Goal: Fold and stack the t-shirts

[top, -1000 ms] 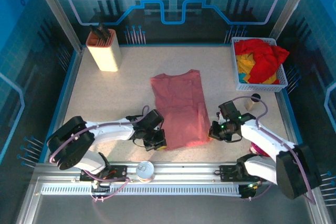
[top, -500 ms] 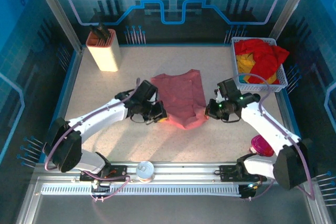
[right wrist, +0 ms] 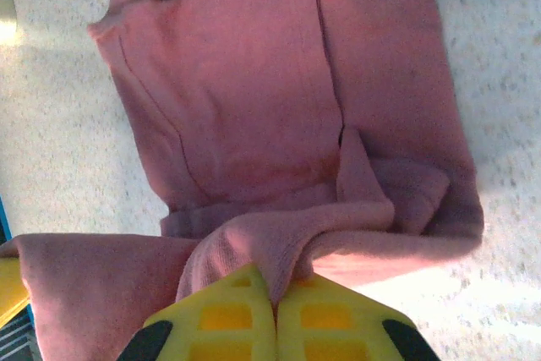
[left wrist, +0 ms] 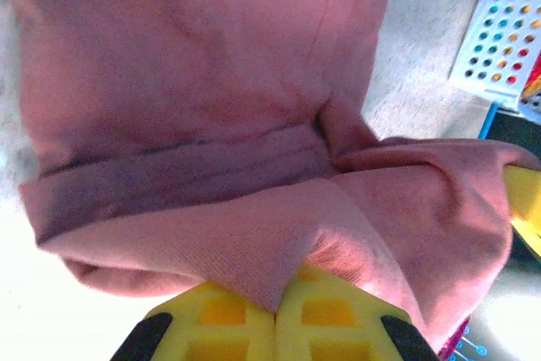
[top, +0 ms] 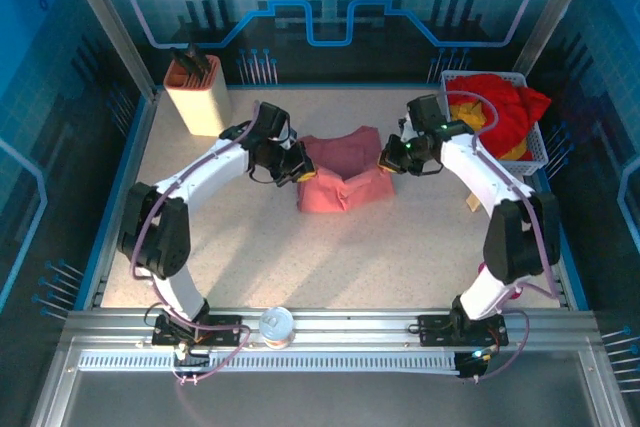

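The shirt's far edge (top: 310, 139) is outward of the left gripper and below it, so the left gripper will next move outward and down and let go of the held corner there.
The salmon-pink t-shirt (top: 340, 182) lies at the table's middle, its near half lifted and doubled over toward the back. My left gripper (top: 297, 169) is shut on the shirt's left bottom corner (left wrist: 270, 281). At the other side my right gripper (top: 388, 160) is shut on the right bottom corner (right wrist: 283, 259). Both corners hang above the shirt's far half (right wrist: 254, 99). Red and yellow t-shirts (top: 495, 112) are heaped in the white mesh basket (top: 538, 157) at the back right.
A tan holder with dark utensils (top: 196, 92) stands at the back left. A small round white cup (top: 277, 325) sits on the front rail between the arm bases. A small light object (top: 472, 202) lies near the right arm.
Both grippers have carried the shirt's near edge from the front of the table up and toward the back, folding the shirt in half. The arms are now stretched far forward.
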